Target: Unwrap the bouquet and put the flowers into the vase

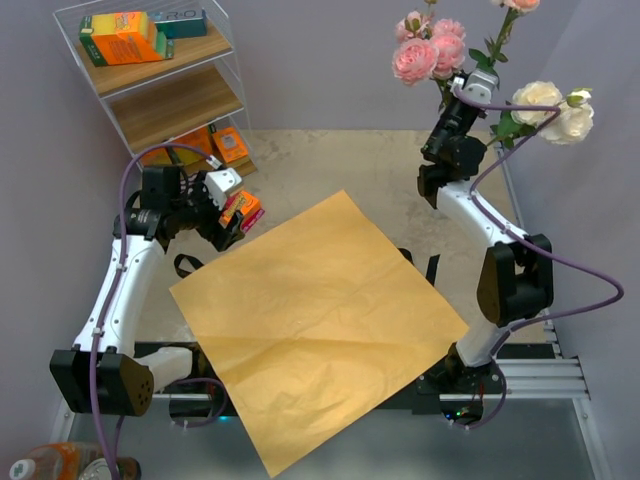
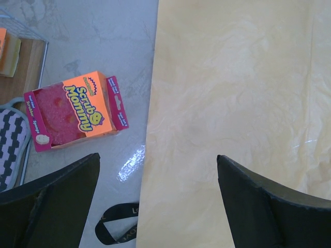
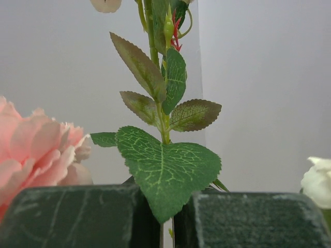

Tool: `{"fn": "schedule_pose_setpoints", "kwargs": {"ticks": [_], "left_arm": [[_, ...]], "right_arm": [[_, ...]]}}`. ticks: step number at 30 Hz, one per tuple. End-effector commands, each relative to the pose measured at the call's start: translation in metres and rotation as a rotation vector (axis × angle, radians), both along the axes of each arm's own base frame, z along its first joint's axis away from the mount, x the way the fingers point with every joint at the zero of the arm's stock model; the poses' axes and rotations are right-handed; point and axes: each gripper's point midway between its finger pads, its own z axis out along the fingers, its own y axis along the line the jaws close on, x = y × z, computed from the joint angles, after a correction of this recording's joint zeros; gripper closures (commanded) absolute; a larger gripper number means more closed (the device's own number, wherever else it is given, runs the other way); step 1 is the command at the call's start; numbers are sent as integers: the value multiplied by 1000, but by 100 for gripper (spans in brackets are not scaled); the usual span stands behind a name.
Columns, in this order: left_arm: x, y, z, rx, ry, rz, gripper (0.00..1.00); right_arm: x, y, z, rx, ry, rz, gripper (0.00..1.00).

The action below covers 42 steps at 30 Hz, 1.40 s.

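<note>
The upright green stems in my right gripper go down into the spot below it, between the pink and cream flowers' stems, next and get released there.
The bouquet is undone. Its orange paper (image 1: 320, 320) lies spread flat on the table, and in the left wrist view the same paper (image 2: 232, 103) fills the right side. My right gripper (image 1: 472, 88) is raised at the back right, shut on the green stems of the flowers (image 1: 432, 50), pink and cream blooms above it. Close up, the right gripper (image 3: 166, 206) clamps a leafy stem (image 3: 155, 57) beside a pink bloom (image 3: 36, 150). My left gripper (image 1: 228, 228) hangs open over the paper's left edge, and the left gripper (image 2: 158, 156) holds nothing. The vase is out of view.
A Scrub Mommy box (image 2: 75, 111) lies left of the paper, with a loose black ribbon (image 2: 116, 225) near it. A wire shelf (image 1: 170, 100) holding boxes stands at the back left. Bottles (image 1: 60, 465) sit at the near left corner.
</note>
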Motion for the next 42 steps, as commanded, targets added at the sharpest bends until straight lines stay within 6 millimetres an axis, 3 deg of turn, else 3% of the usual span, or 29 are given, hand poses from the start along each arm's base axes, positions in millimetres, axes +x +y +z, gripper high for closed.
{"fn": "schedule_pose_setpoints", "kwargs": {"ticks": [1,9,14,15,17,27,33,34,36,37,40,41,42], "left_arm": [[8,3,17,21,-69,-16,1],[7,3,19,29,-71,-24,1],[5,3,19,30,-71,-23,1],[5,4,19,30,-71,-21,1],[5,4,21,30,-79,-21,1],[-2,-1,38,-7,-88,-20,1],[-2,-2,41,-39,-68,17,0],[-2,-2,41,-41,-68,22,1],[-2,-1,39,-45,-56,39,1],[-2,0,38,-44,-55,46,0],[-3,3,36,-38,-51,70,0],[-4,4,36,-37,-48,75,1],[-5,4,35,-37,-48,79,0]], "right_arm": [[-17,-18,16,85,-122,-45,100],[-22,-22,-6,87,-73,-67,97],[-36,-29,-20,105,-48,-87,71],[-39,-30,-26,104,-34,-89,61],[-43,-30,-29,108,-27,-86,49],[-70,-14,-43,107,40,-21,24],[-94,30,-49,98,144,107,1],[-100,49,-50,93,157,159,1],[-113,63,-56,77,214,208,1],[-121,79,-57,72,239,264,1],[-139,101,-67,98,357,404,1],[-144,109,-60,189,344,505,1],[-150,115,-76,153,457,556,1]]}}
